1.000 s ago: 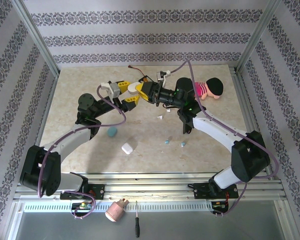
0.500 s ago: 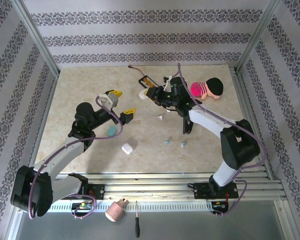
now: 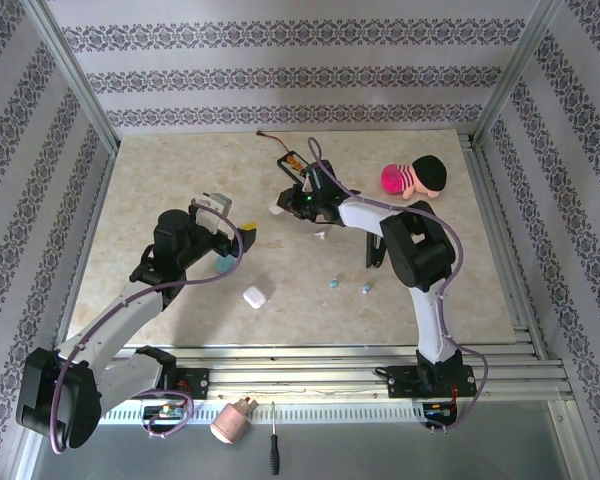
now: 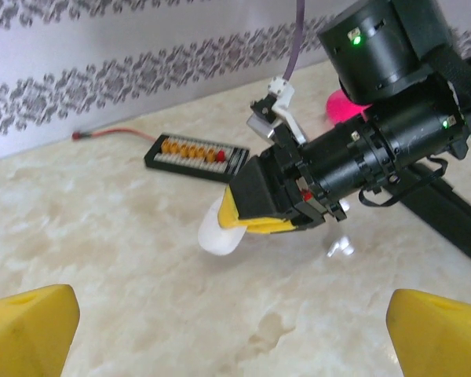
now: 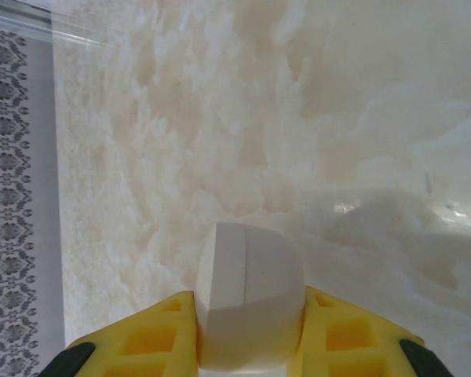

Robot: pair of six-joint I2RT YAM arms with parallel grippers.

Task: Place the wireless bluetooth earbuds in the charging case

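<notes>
The light-blue case is below my left gripper and back from its open fingers. My left gripper will next tip down and lower back over the case.
My right gripper is shut on a white charging case and holds it low over the table's far middle. In the right wrist view the case sits squeezed between the yellow fingers, a seam running down it. My left gripper stands open and holds nothing, to the left of the case and apart from it. A white earbud lies just right of the held case, also in the left wrist view. Two light-blue earbuds lie nearer the front.
A second white case and a light-blue case lie near my left arm. A black board with orange parts and a red wire lie at the back. A pink doll lies far right. Metal rails edge the table.
The left gripper opened wide and drew back left, towards the near side. The right gripper swung left and down with the white case.
</notes>
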